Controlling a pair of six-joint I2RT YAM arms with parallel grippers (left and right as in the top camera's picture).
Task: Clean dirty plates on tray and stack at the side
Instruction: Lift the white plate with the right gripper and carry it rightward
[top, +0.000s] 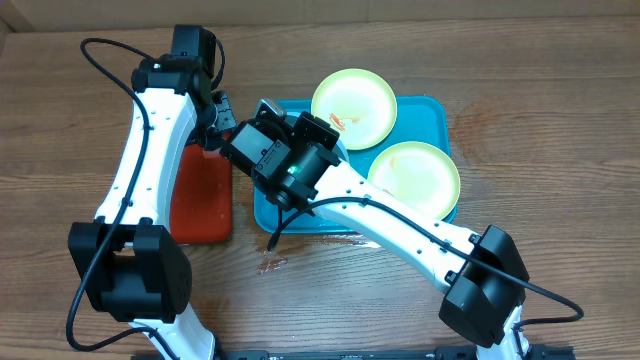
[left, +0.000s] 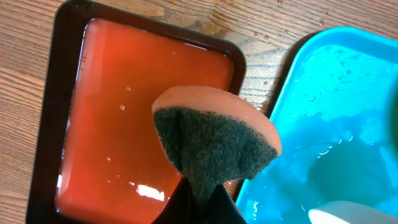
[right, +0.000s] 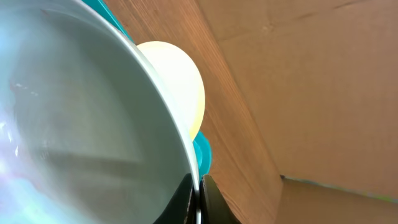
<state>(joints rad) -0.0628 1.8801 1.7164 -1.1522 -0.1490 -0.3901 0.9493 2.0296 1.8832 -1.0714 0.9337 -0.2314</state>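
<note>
I will move my right gripper to the right in the overhead view, to the clear wood beyond the turquoise tray, lower the plate and release it.
My right gripper (right: 198, 200) is shut on the rim of a light blue plate (right: 81, 124), which is tilted up and fills the left of the right wrist view. Overhead, that gripper (top: 320, 132) is over the left part of the turquoise tray (top: 436, 112), and its wrist hides most of the held plate. Two pale yellow-green plates lie on the tray: one at the back (top: 354, 108) with orange smears, one at the right (top: 415, 178). My left gripper (left: 202, 208) is shut on an orange sponge (left: 214, 140) with a dark green scouring face, above the gap between both trays.
A red tray with a black rim (left: 143, 112) lies left of the turquoise tray (left: 329, 106) and holds a film of liquid. Water spots mark the wood (top: 275, 262) in front of the trays. A cardboard wall (right: 311, 81) stands behind the table.
</note>
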